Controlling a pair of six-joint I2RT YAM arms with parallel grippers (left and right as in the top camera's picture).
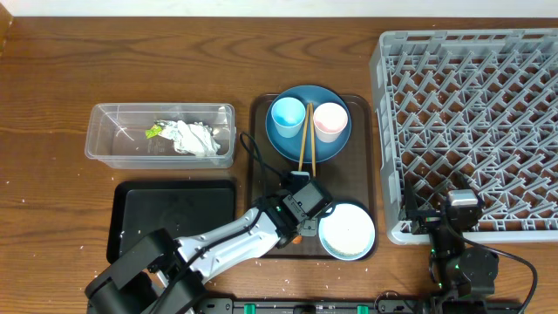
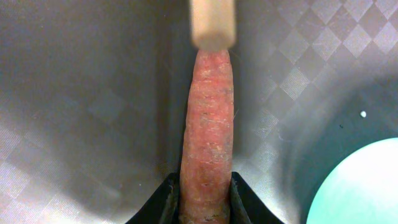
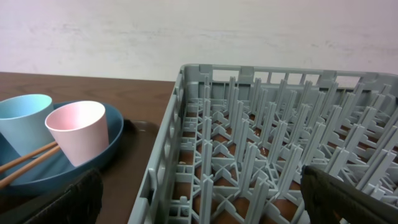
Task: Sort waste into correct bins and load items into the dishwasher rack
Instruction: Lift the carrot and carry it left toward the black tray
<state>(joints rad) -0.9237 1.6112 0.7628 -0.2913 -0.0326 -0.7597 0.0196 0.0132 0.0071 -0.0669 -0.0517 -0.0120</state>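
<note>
My left gripper will go up and carry the carrot over and down into the black tray, because the tray is to the gripper's left in the overhead view.
In the left wrist view a thin orange carrot lies lengthwise on the brown serving tray, and my left gripper is shut on its near end. A chopstick end shows just past the carrot's tip. The pale bowl sits right beside that gripper. The blue plate holds a light-blue cup, a pink cup and the chopsticks. My right gripper is open and holds nothing, at the front edge of the grey rack.
The clear tub at the left holds white paper scraps and a yellow-green wrapper. The black tray lies in front of it. Loose rice grains dot the table near the front edge.
</note>
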